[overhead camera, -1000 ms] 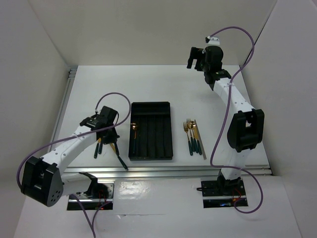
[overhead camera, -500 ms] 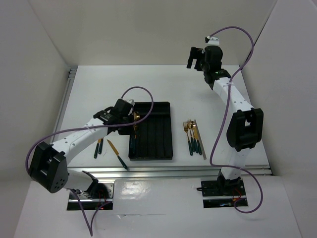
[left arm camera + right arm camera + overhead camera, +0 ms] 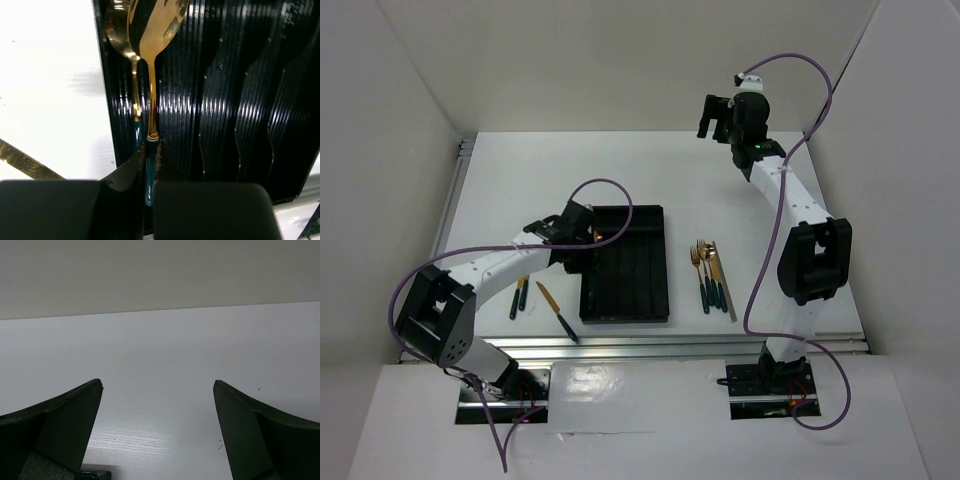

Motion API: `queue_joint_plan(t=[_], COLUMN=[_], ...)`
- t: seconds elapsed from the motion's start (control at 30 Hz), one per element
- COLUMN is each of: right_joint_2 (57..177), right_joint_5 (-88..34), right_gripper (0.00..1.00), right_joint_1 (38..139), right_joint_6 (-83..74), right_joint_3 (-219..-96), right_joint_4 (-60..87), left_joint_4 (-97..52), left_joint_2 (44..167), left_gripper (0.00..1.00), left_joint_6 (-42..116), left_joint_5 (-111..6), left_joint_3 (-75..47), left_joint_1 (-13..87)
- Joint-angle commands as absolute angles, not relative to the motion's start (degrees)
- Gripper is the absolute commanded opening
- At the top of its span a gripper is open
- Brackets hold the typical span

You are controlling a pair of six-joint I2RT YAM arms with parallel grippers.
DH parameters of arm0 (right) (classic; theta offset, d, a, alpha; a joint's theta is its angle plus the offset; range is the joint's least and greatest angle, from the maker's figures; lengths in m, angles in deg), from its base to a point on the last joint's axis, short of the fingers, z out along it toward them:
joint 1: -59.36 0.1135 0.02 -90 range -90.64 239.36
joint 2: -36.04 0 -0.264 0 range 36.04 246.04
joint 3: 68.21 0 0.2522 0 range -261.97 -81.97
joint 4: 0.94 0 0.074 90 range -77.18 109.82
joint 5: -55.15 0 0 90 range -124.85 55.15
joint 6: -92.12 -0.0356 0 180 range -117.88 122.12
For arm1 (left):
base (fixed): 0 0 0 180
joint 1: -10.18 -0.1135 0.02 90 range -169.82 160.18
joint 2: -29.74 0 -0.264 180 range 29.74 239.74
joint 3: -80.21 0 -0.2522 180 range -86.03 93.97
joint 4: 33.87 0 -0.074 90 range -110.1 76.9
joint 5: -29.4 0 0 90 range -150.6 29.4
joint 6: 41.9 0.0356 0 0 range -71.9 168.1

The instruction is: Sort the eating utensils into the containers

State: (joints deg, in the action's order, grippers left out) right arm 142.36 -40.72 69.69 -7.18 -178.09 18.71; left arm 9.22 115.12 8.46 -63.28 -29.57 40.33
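Note:
I need to move my left gripper next toward the tray's edge by the knife blade and lower it over the tray's section there (image 3: 593, 284), as it holds a second gold spoon.
My left gripper (image 3: 151, 146) is shut on the dark green handle of a gold spoon (image 3: 152, 95), which hangs over the left side of the black tray (image 3: 225, 100). A second gold spoon (image 3: 121, 37) lies in the tray's leftmost compartment beside it. In the top view the left gripper (image 3: 588, 238) is over the tray's (image 3: 638, 285) far-left corner. A knife (image 3: 558, 312) and two dark handles (image 3: 520, 297) lie left of the tray. Forks, a spoon and a silver piece (image 3: 710, 275) lie in a row to its right. My right gripper (image 3: 715, 115) is open, raised at the back.
A metal rail (image 3: 670, 345) runs along the table's near edge. White walls enclose the table on three sides. The right wrist view shows only bare white surface between the open fingers (image 3: 65, 425). A gold knife blade (image 3: 20, 160) lies on the table left of the tray.
My left arm has swung right, from the loose utensils left of the tray to over the tray's left compartments, carrying the spoon. The right arm has stayed still.

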Motion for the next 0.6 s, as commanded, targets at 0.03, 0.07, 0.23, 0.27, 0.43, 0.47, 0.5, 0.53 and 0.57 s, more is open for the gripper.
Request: queue_joint_plan(t=[0.03,0.07,0.23,0.27,0.43,0.47,0.5,0.53,0.57], right_joint_2=[141.86,141.86,141.86,141.86,141.86,141.86,141.86,141.86,141.86], right_joint_5=[-41.71,-41.71,-41.71,-41.71,-41.71,-41.71,-41.71,-41.71,-41.71], right_gripper=[1.0,1.0,1.0,1.0,1.0,1.0,1.0,1.0,1.0], right_joint_1=[69.56,69.56,69.56,69.56,69.56,69.56,69.56,69.56,69.56], right_joint_6=[-6.5,-6.5,-6.5,-6.5,-6.5,-6.5,-6.5,-6.5,-6.5], right_joint_3=[-180.41,-180.41,-180.41,-180.41,-180.41,-180.41,-180.41,-180.41,-180.41], right_joint_4=[18.36,18.36,18.36,18.36,18.36,18.36,18.36,18.36,18.36], left_joint_4=[8.81,8.81,9.34,9.34,9.86,9.87,10.39,10.39,10.39], left_joint_2=[115.78,115.78,116.31,117.01,119.64,119.65,119.65,119.65,120.17], left_gripper=[0.0,0.0,0.0,0.0,0.03,0.05,0.1,0.12,0.14], left_joint_6=[4.69,4.68,4.68,4.68,4.68,4.68,4.68,4.68,4.68], left_joint_5=[-66.4,-67.01,-67.54,-67.54,-67.02,-67.02,-67.02,-67.54,-67.54], left_joint_3=[-28.99,-29.51,-29.52,-29.52,-29.52,-29.52,-29.52,-29.0,-28.99], left_joint_1=[40.24,40.24,40.24,40.24,40.24,40.24,40.24,40.24,40.24])
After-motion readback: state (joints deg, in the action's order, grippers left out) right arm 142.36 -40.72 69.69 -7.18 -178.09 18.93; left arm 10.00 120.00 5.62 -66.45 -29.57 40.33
